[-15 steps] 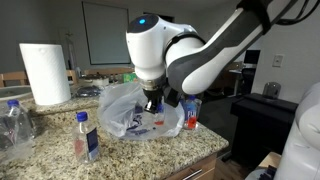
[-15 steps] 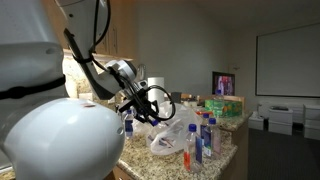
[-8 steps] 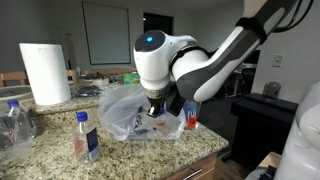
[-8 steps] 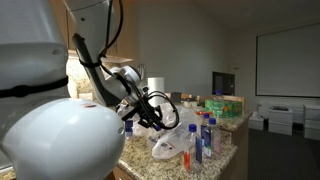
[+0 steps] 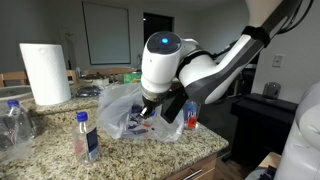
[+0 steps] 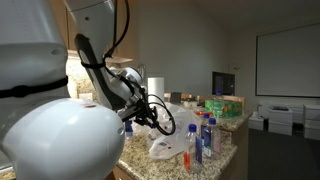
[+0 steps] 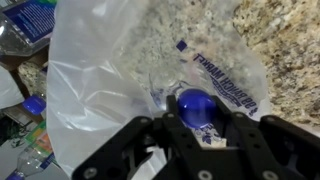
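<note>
I will next lower my gripper toward the granite counter and release the clear bottle at the bag's spread plastic right below it.
In the wrist view my gripper [image 7: 198, 128] is shut on a clear bottle with a round blue cap [image 7: 197, 104], which sits between the two black fingers [image 7: 170, 128]. Right behind the bottle lies a clear plastic bag [image 7: 110, 70] with blue print, spread on the granite counter [image 7: 285, 40]. The bottle is inside the bag's mouth. In both exterior views the gripper [image 5: 148, 108] [image 6: 152, 116] reaches down into the crumpled bag [image 5: 115, 108] [image 6: 168, 146] at the counter's middle.
A small labelled bottle [image 5: 86, 137] stands at the counter's front. A red-labelled bottle [image 5: 190, 113] stands just beside the bag. A paper towel roll [image 5: 45, 72] and crushed bottles [image 5: 14, 122] are at one end. Several upright bottles [image 6: 205, 135] crowd the counter's edge.
The wrist has swung sideways and lower, tilting the gripper over the bag. The jaws have kept the same grip.
</note>
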{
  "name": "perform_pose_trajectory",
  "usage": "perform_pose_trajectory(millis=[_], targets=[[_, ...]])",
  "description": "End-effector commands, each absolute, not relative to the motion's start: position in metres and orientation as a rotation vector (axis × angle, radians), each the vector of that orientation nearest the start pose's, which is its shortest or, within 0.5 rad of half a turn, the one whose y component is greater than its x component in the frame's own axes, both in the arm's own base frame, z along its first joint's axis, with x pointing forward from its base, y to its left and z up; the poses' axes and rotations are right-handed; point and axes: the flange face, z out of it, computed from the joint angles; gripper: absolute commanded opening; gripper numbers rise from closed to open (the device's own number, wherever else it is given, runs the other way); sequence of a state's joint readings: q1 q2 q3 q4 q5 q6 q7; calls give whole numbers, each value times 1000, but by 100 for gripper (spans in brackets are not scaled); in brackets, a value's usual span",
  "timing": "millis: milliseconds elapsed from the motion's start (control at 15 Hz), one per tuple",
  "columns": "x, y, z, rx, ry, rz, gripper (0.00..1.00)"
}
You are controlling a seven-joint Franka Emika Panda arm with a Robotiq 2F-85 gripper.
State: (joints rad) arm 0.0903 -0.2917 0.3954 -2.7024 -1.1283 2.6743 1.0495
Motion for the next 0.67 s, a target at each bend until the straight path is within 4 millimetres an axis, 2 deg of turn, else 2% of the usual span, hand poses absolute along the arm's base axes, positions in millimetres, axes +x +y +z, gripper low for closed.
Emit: perform_pose_trajectory(millis=[0,467,533,600], targets=[[341,211,305,-3269,-741,-1169,12],[346,204,259,-3366,-828,-1217,12],[349,202,253,-3392,-838,-1212,54],[351,200,250,-3403,-848,-1202,62]])
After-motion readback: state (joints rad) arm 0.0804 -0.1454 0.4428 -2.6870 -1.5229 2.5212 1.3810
